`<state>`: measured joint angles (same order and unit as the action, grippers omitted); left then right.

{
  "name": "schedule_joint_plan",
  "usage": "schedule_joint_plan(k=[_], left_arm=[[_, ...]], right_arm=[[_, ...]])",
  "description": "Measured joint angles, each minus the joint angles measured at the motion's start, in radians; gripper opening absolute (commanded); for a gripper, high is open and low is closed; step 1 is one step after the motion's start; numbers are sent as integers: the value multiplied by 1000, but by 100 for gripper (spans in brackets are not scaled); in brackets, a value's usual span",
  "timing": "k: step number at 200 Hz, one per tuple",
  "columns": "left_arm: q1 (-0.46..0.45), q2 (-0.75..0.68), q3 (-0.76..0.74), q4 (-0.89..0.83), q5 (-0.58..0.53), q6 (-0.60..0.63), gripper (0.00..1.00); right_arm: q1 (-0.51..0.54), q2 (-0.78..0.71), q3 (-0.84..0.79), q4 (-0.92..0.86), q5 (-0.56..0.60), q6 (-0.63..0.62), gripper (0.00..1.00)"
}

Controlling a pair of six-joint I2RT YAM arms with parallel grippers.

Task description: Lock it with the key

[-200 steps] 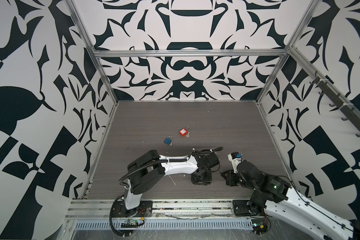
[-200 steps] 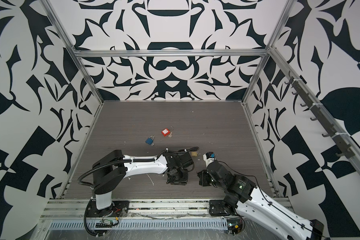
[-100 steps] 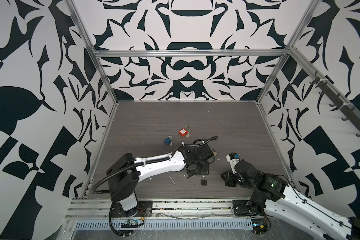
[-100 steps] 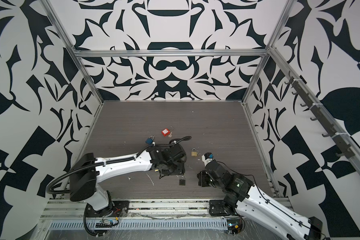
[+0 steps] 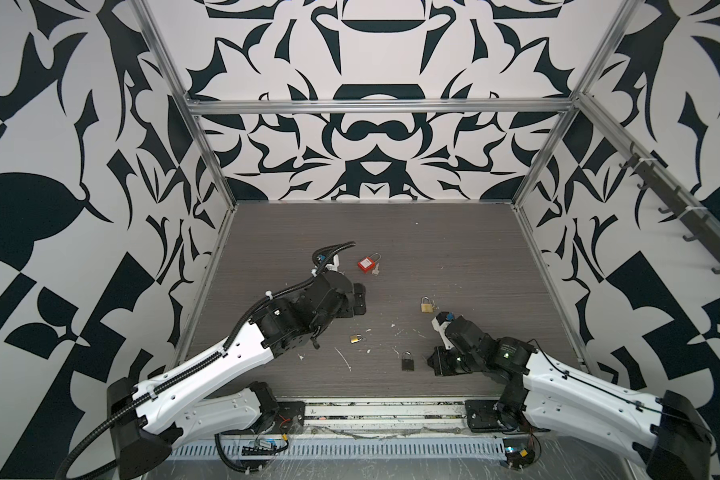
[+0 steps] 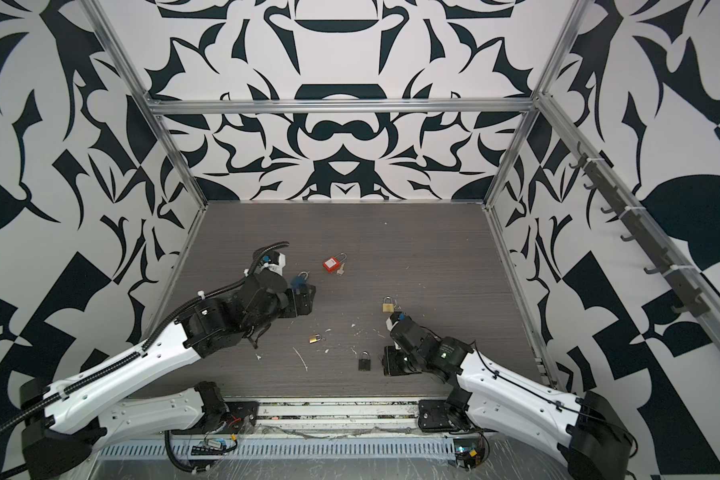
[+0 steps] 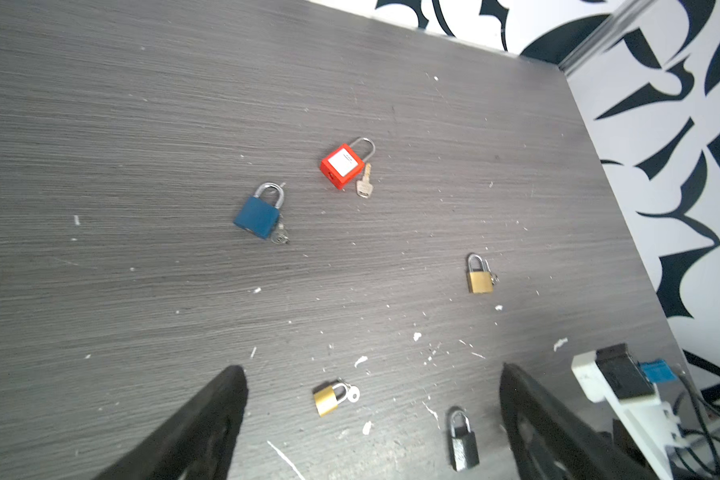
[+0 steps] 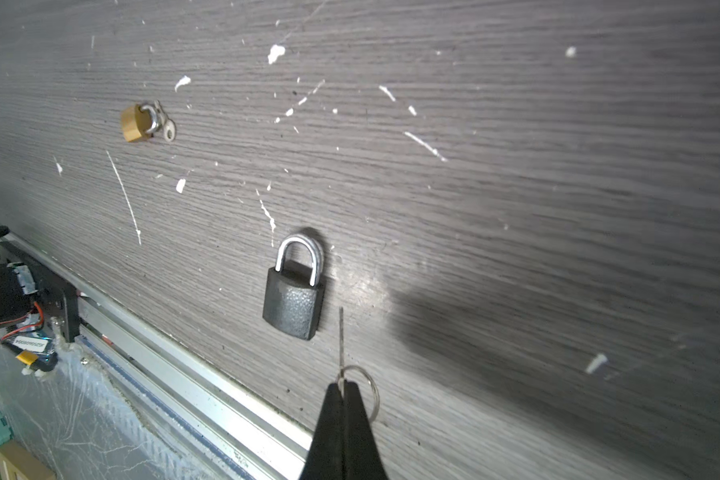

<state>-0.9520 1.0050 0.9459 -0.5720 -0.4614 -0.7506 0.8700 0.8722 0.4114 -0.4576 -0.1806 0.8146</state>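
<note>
The robot's right gripper needs to bring its fingers down and closer to the lock's body next to let go of the key, since the bare tabletop beside the black padlock is below.
The black padlock (image 8: 294,299) lies flat on the table near the front edge, shackle closed, seen in both top views (image 5: 408,360) (image 6: 364,360). My right gripper (image 8: 341,384) is shut on the key (image 8: 341,336). The key's thin blade is seen edge-on and points past the lock's lower corner without touching it. A key ring (image 8: 370,390) hangs at the fingertips. In a top view the right gripper (image 5: 437,365) sits just right of the lock. My left gripper (image 7: 368,370) is open and empty, off to the left (image 5: 356,301), well away from the black padlock (image 7: 462,442).
A red padlock (image 5: 366,264) with a loose key (image 7: 364,185) lies mid-table. A blue padlock (image 6: 299,280) sits by the left gripper. A brass padlock (image 5: 426,305) lies behind the right wrist, and a small brass padlock (image 5: 355,338) lies left of centre. The front rail (image 8: 192,365) runs close to the black lock.
My left gripper has opened, let the black padlock drop onto the table and pulled back to the left. The right gripper has stayed shut on the key, almost in place.
</note>
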Motion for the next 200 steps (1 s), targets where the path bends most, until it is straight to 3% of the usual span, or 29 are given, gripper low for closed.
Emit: schedule_joint_plan(k=[65, 170, 200], left_arm=[[10, -46, -72, 20, -6, 25, 97], [10, -20, -71, 21, -6, 45, 97], [10, -20, -71, 21, -6, 45, 97]], right_arm=[[0, 144, 0, 103, -13, -6, 0], [-1, 209, 0, 185, -45, -12, 0], [-1, 216, 0, 190, -45, -13, 10]])
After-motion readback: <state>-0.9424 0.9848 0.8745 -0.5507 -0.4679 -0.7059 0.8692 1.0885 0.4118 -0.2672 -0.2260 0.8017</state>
